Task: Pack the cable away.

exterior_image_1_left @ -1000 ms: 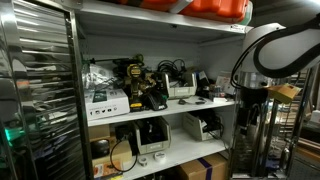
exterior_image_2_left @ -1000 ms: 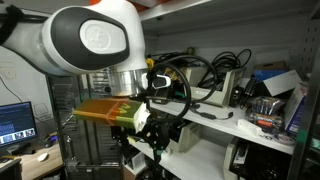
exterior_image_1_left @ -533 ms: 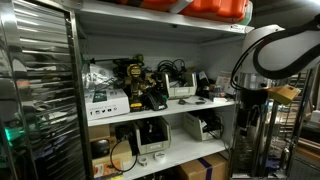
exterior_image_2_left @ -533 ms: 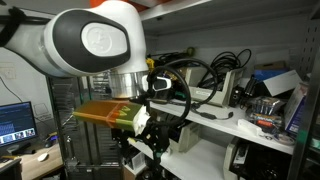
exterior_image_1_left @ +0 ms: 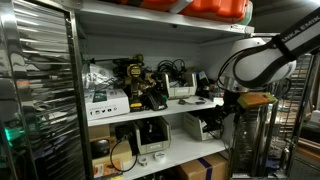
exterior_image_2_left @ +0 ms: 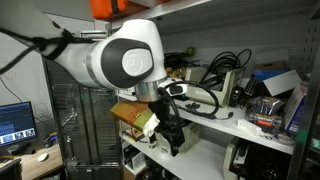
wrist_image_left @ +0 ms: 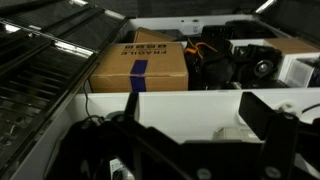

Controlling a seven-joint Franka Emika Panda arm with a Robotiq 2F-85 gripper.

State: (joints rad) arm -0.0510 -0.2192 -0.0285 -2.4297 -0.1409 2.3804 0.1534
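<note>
The black cable still lies loose near the middle shelf's front edge. My gripper should next rise and reach outward, turning its spread fingers onto the cable there.
Black cables lie tangled among the devices on the middle shelf, seen in both exterior views (exterior_image_1_left: 176, 70) (exterior_image_2_left: 216, 74). Another cable coil (exterior_image_1_left: 122, 156) sits on the lower shelf. My gripper (exterior_image_1_left: 227, 108) hangs in front of the shelves at the right end, at lower-shelf height (exterior_image_2_left: 172, 138). In the wrist view the gripper (wrist_image_left: 195, 102) has its two dark fingers spread apart, with only the white shelf edge (wrist_image_left: 190, 100) between them. It holds nothing. A black cable touches the gripper.
A cardboard box with blue tape (wrist_image_left: 140, 66) stands beyond the white shelf edge. A yellow-black power tool (exterior_image_1_left: 138, 85) and white boxes (exterior_image_1_left: 106, 103) fill the middle shelf. A metal wire rack (exterior_image_1_left: 40, 90) stands close by. Black devices (wrist_image_left: 235, 60) sit beside the box.
The arm has swung in toward the shelves and lowered. The gripper now sits closer to the lower shelf. It stays empty.
</note>
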